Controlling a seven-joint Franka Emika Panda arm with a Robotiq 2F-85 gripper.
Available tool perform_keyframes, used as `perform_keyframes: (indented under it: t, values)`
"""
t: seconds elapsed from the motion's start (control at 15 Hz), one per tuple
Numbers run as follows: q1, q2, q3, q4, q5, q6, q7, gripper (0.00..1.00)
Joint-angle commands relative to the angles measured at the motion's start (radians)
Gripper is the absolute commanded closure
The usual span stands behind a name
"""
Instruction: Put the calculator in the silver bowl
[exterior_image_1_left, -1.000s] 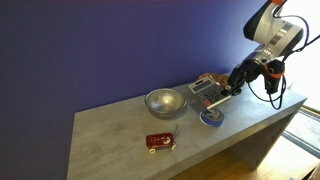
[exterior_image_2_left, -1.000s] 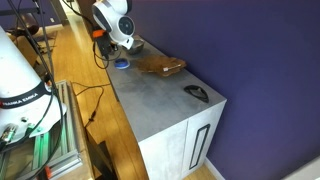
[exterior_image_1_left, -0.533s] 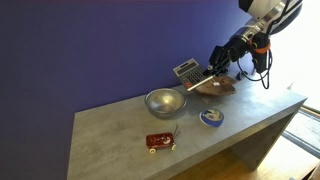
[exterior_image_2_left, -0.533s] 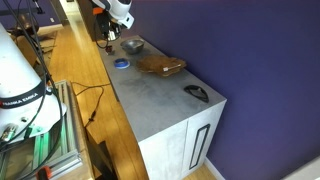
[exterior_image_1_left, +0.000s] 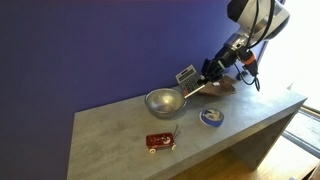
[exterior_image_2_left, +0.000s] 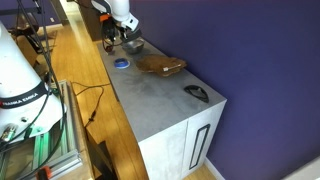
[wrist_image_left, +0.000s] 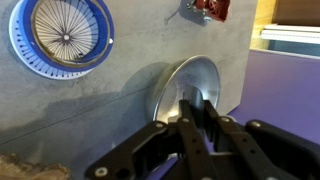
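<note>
I will carry my gripper over the silver bowl's open middle, tipping it to point down, then lower and release, since the calculator (exterior_image_1_left: 187, 74) still hangs by the bowl's rim.
My gripper (exterior_image_1_left: 200, 80) is shut on the grey calculator (exterior_image_1_left: 187, 74) and holds it tilted in the air, just above the right rim of the silver bowl (exterior_image_1_left: 164, 102). In the wrist view the calculator (wrist_image_left: 200, 105) shows edge-on between the closed fingers (wrist_image_left: 198, 128), with the silver bowl (wrist_image_left: 190, 85) right beyond it. In an exterior view the arm hides little of the bowl (exterior_image_2_left: 133, 46), and the calculator can be made out there.
A blue round disc (exterior_image_1_left: 211, 117) lies at the front right, also in the wrist view (wrist_image_left: 67, 35). A red toy with yellow wheels (exterior_image_1_left: 159, 142) lies front centre. The brown wavy-edged wooden bowl (exterior_image_2_left: 160, 65) sits behind the arm. A dark object (exterior_image_2_left: 197, 93) lies near the table's end.
My gripper has lifted the calculator off the wooden bowl area and carried it left toward the silver bowl; it now hangs at the bowl's rim.
</note>
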Motion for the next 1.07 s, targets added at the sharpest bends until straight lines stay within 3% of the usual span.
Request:
perform_keyframes:
  t: [0.0,0.2,0.27,0.33,0.4,0.47,0.53,0.73,0.93,1.0]
  values:
    - [0.048,0.051,0.028,0.076,-0.173,0.083,0.188,0.96]
    - [0.076,0.066,0.029,0.101,-0.406,0.067,0.412,0.96]
    - [0.065,0.060,0.041,0.118,-0.437,0.051,0.438,0.96]
    - [0.032,0.060,0.069,0.086,-0.376,0.065,0.363,0.96]
    - [0.031,0.060,0.076,0.092,-0.392,0.065,0.385,0.84]
    - [0.028,0.061,0.081,0.091,-0.391,0.064,0.384,0.84]
    - [0.025,0.061,0.082,0.087,-0.391,0.064,0.382,0.96]
    - [0.034,0.063,0.066,0.116,-0.482,0.037,0.484,0.96]
    - [0.058,0.054,0.030,0.141,-0.719,-0.032,0.709,0.96]
    - [0.101,0.050,-0.020,0.158,-0.785,-0.077,0.781,0.96]
